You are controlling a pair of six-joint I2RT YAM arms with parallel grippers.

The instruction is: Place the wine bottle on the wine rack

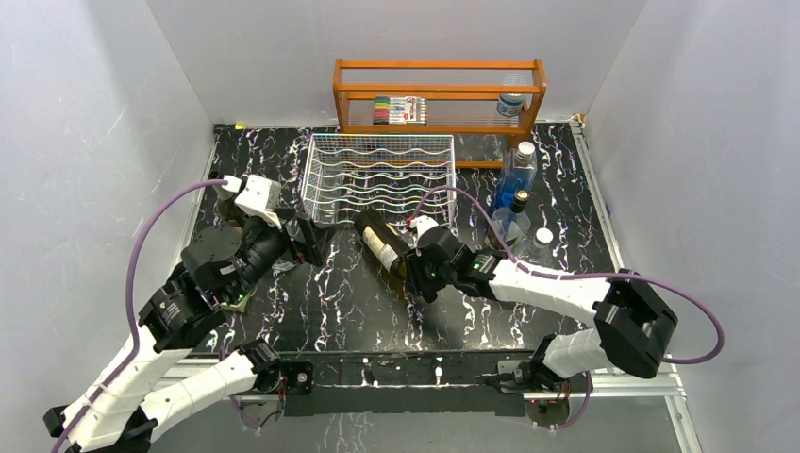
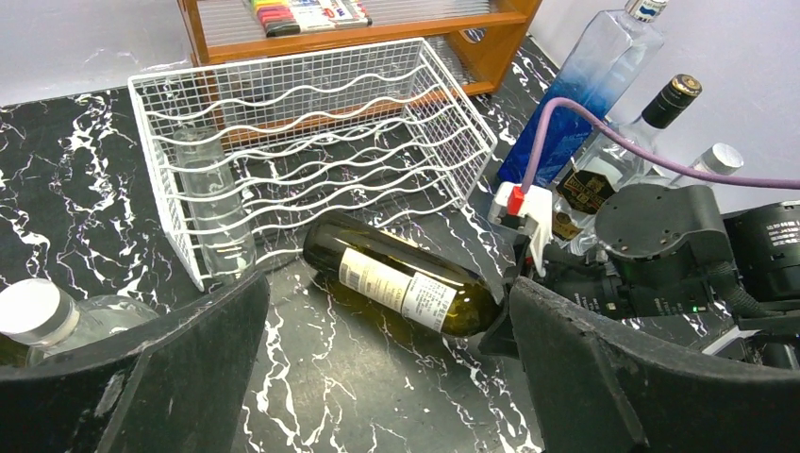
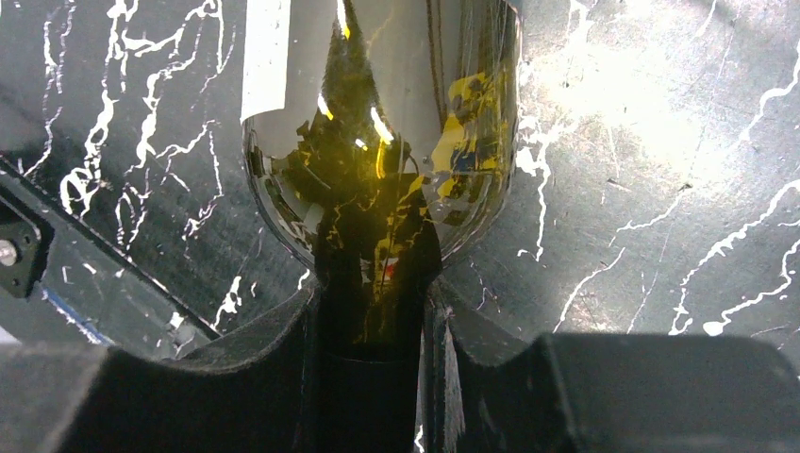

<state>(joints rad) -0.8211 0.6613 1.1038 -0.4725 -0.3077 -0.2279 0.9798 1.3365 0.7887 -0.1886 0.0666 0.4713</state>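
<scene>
The wine bottle lies slanted before the rack, so the robot's right gripper needs to move it outward next, straightening it as it goes into the empty slot (image 1: pixel 365 186) next to the clear bottle, and then let it go.
The wine bottle (image 1: pixel 382 243) is dark green with a white label. It is held on its side above the black marble table, its base (image 2: pixel 325 247) pointing at the front of the white wire wine rack (image 1: pixel 377 175). My right gripper (image 1: pixel 416 271) is shut on its neck; in the right wrist view the neck runs down between the fingers (image 3: pixel 283 349) of that gripper (image 3: pixel 373 316). The left gripper (image 1: pixel 307 241) stands open to the bottle's left, facing it. In the left wrist view the bottle (image 2: pixel 406 283) lies beyond that gripper (image 2: pixel 387 297), untouched, with the rack (image 2: pixel 311 142) behind.
An orange wooden shelf (image 1: pixel 439 94) behind the rack holds markers (image 1: pixel 399 110) and a small jar (image 1: pixel 510 104). A blue bottle (image 1: pixel 518 170), a black-capped bottle (image 1: pixel 514 212) and a white-capped one (image 1: pixel 541 241) stand right of the rack. A clear bottle (image 2: pixel 212 203) lies at the rack's left side, another (image 2: pixel 38 316) beside my left finger.
</scene>
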